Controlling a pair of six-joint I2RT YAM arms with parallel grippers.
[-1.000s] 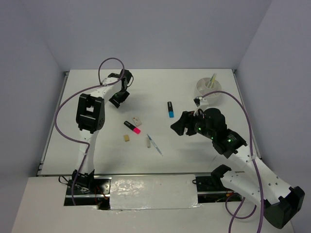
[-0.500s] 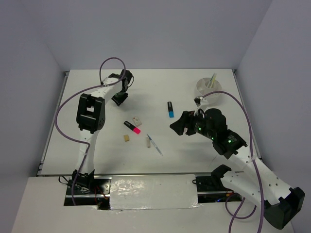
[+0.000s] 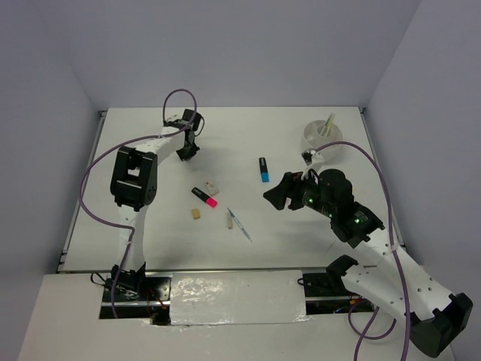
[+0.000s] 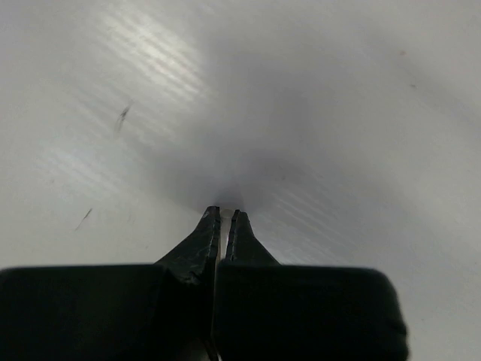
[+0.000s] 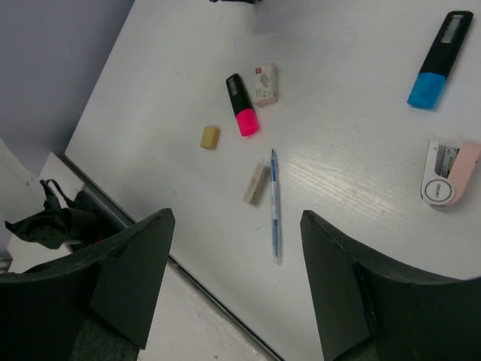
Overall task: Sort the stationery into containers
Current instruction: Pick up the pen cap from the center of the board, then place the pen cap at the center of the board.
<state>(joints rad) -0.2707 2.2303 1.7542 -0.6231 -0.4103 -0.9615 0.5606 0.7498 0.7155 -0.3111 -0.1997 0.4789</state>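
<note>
My left gripper needs to swing back and to its right in the top view, over the bare table between blue highlighter and pen, and let go there.
On the table lie a pink highlighter (image 3: 204,197) (image 5: 242,105), a blue highlighter (image 3: 264,169) (image 5: 440,60), a white eraser (image 3: 213,186) (image 5: 264,83), a tan eraser (image 3: 195,214) (image 5: 210,136), a pale long eraser (image 3: 229,221) (image 5: 256,183) and a blue pen (image 3: 240,224) (image 5: 274,203). A pinkish-white item (image 5: 449,174) lies near the white bowl (image 3: 310,139), which holds a yellow stick (image 3: 328,124). My left gripper (image 3: 186,150) (image 4: 223,214) is shut, tips on bare table at the back left, with a thin pale item between them. My right gripper (image 3: 274,195) (image 5: 237,214) hangs open above the pen.
The table's left edge (image 5: 113,203) runs well away from the tan eraser. A purple cable (image 3: 176,98) loops over the left arm. The side walls stand close to the table's left and right edges.
My left gripper has shut and shifted a little toward the back of the table. The right arm and the stationery have not moved.
</note>
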